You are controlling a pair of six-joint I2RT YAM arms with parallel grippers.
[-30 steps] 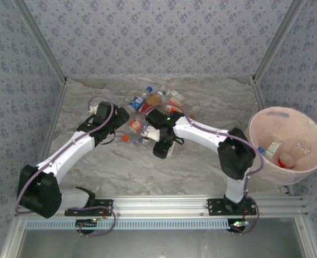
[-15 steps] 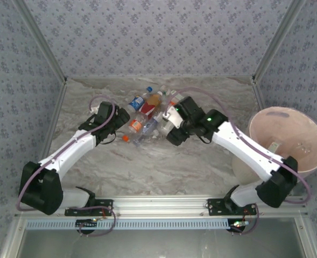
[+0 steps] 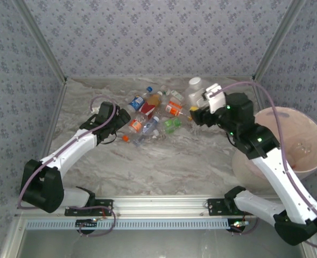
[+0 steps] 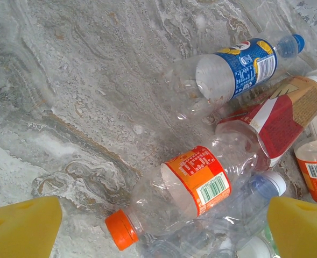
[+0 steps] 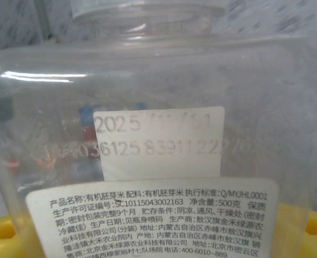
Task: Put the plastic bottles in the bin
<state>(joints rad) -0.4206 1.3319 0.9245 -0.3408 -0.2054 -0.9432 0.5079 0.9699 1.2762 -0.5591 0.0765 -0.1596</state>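
The bin's opening point(image 3: 295, 136) lies to the side of the robot's right gripper, opposite the heap, so the gripper needs to swing away from the heap next and release the bottle over that opening.
Several plastic bottles point(image 3: 150, 115) lie in a heap at the table's far middle. My left gripper point(image 3: 119, 122) hangs open just left of the heap. In the left wrist view its yellow fingertips point(image 4: 19, 228) straddle an orange-labelled, orange-capped bottle point(image 4: 193, 185), my left gripper point(image 4: 161, 234) not touching it. A blue-labelled bottle point(image 4: 239, 67) and a red-labelled one point(image 4: 276, 115) lie beyond. My right gripper point(image 3: 200, 106) is raised right of the heap, shut on a clear square bottle point(image 3: 195, 90) with a white printed label point(image 5: 158, 220). The pale pink bin point(image 3: 303, 114) stands at the right, partly behind my right arm.
A green bottle point(image 3: 171, 124) and an orange-labelled one point(image 3: 173, 108) lie loose at the heap's right edge. Metal frame posts and patterned walls close the table at the back and sides. Bare marble lies in front of the heap.
My right arm has risen from the heap and swung right, carrying the clear square bottle. The left arm has barely moved.
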